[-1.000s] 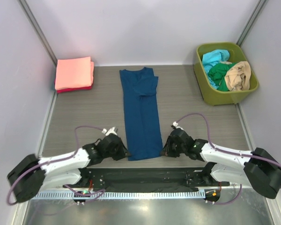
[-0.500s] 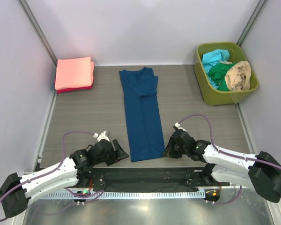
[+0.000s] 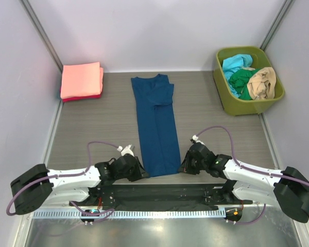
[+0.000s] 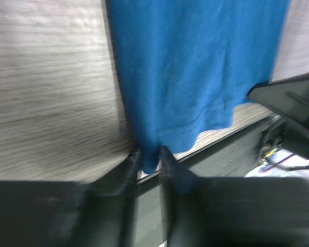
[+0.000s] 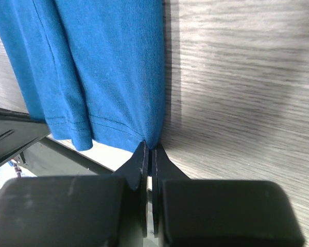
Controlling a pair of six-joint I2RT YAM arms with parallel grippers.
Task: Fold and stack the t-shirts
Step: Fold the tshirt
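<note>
My right gripper lifts outward over the navy blue t-shirt [image 3: 155, 123] next and releases the hem corner partway along it, short of the collar, since the t-shirt lies in a long strip.
A navy blue t-shirt [image 3: 155, 123] lies folded into a long narrow strip down the middle of the table; no print shows. My left gripper [image 3: 139, 172] is at its near left corner. In the left wrist view the gripper [image 4: 149, 158] has that corner of the shirt [image 4: 195, 67] pinched between its narrow jaws. My right gripper [image 3: 183, 165] is at the near right corner. In the right wrist view it [image 5: 152, 150] is shut on the hem corner of the shirt [image 5: 103, 62]. A folded salmon-pink t-shirt [image 3: 81, 80] lies on a red one [image 3: 82, 97] at the back left.
A green bin [image 3: 247, 108] at the back right holds crumpled cyan [image 3: 235, 64], green [image 3: 240, 80] and tan [image 3: 262, 82] t-shirts. The black base plate [image 3: 159, 195] runs just below the shirt's near hem. Walls close in both sides.
My left arm swung away to the left and down, then came back to the shirt's near left corner. My right gripper has stayed at the right corner.
</note>
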